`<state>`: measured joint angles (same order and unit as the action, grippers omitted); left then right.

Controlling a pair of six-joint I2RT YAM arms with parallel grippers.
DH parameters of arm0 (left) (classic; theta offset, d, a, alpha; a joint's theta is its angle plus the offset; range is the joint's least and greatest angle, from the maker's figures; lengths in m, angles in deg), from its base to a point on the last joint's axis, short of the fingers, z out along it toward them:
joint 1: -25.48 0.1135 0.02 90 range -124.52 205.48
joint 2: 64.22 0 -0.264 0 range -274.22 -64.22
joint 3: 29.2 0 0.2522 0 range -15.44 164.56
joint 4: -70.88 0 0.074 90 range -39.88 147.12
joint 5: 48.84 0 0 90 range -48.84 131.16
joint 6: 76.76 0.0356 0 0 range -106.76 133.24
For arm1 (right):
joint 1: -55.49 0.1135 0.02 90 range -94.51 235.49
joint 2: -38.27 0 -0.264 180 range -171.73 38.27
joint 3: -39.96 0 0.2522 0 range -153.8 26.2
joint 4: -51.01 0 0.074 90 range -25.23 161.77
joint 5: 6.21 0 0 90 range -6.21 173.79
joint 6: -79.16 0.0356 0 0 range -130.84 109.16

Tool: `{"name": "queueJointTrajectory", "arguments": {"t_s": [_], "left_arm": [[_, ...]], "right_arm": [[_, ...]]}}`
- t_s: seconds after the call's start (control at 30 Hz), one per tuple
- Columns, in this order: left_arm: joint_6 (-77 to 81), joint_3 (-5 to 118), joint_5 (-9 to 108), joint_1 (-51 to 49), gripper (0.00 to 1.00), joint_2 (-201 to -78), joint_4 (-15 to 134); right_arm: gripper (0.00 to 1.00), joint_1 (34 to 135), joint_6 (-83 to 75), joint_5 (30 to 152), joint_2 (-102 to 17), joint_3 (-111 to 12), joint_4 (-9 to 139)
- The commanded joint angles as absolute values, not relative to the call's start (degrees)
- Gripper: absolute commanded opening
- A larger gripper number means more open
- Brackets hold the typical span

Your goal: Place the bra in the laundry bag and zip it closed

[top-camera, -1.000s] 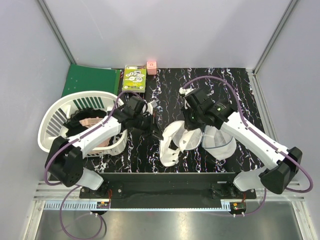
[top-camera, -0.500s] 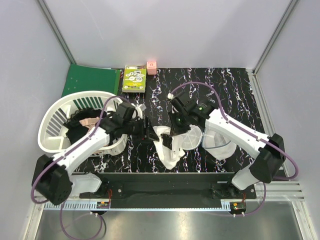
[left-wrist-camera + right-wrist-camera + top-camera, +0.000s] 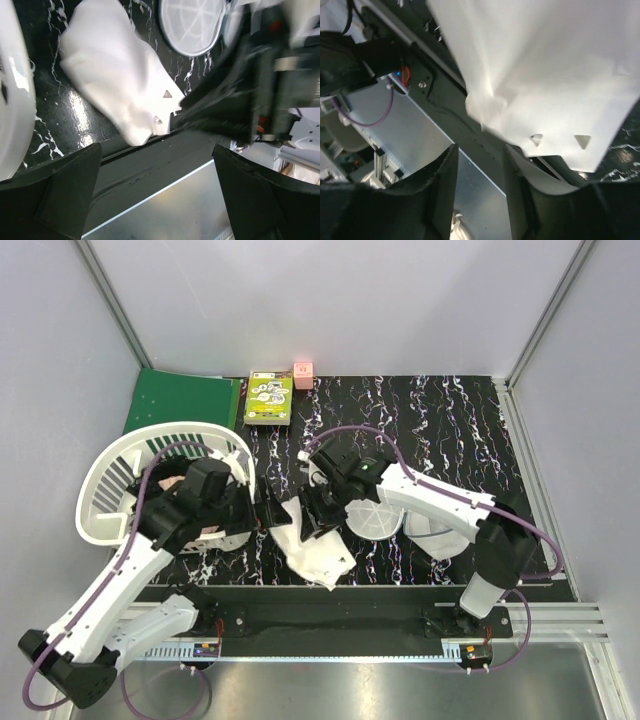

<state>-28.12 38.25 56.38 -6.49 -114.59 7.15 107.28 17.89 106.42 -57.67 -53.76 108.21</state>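
The right gripper moves toward the round mesh panel (image 3: pixel 375 520) next, opens wide and lowers onto the white cloth's edge there, since it hangs empty above the cloth.
The laundry bag (image 3: pixel 315 555) lies crumpled near the table's front edge, a white fabric heap with two small triangle marks. It also fills the left wrist view (image 3: pixel 115 85) and the right wrist view (image 3: pixel 545 65). Its round mesh panel (image 3: pixel 375 520) (image 3: pixel 192 25) lies flat just to the right. My left gripper (image 3: pixel 262 515) (image 3: pixel 156 147) is wide open and empty, left of the heap. My right gripper (image 3: pixel 308 520) (image 3: pixel 480 150) hovers over the heap's left part, its jaws parted with nothing between them. I cannot make out the bra in any view.
A white slatted basket (image 3: pixel 110 475) with clothes stands at the left, partly under my left arm. A green folder (image 3: pixel 180 400), a green box (image 3: pixel 270 395) and a pink cube (image 3: pixel 303 373) sit at the back. Another white mesh dome (image 3: pixel 437 532) lies right of the panel.
Both grippers moved left and nearer the front edge, and the bag's fabric was dragged along. My left gripper opened wide and drew back toward the basket. My right jaws parted.
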Motion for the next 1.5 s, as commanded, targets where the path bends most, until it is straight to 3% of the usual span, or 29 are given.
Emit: {"name": "queueJointTrajectory", "arguments": {"t_s": [0.0,0.1,0.3,0.5,0.7,1.0,1.17,1.47], "left_arm": [[-28.7,44.3,50.1,-6.3,0.96,-111.8,2.6],[-28.7,44.6,50.2,-6.3,0.95,-111.9,2.4],[-29.0,41.3,53.5,-6.3,0.88,-113.5,2.7],[-28.3,40.6,56.3,-6.3,0.81,-113.7,3.7],[-28.6,40.4,58.6,-6.3,0.73,-114.1,5.0],[-28.7,39.8,60.1,-6.3,0.73,-113.0,5.4],[-28.9,39.3,60.1,-6.3,0.73,-111.7,5.4],[-28.8,38.4,60.2,-6.3,0.73,-111.1,5.4]], "right_arm": [[0.55,107.8,16.8,119.3,-57.7,-56.9,103.1],[0.72,105.8,15.6,120.9,-54.6,-55.4,103.2],[0.89,94.9,14.8,118.5,-51.6,-49.2,103.1],[0.95,94.5,11.7,118.3,-56.6,-46.6,102.0],[0.91,94.5,9.6,125.3,-59.0,-41.4,93.8],[0.84,94.5,15.5,127.7,-63.7,-33.4,73.5],[0.84,94.5,11.2,120.7,-64.6,-32.8,74.3],[0.79,99.5,11.9,120.5,-68.0,-30.3,70.1]]}}
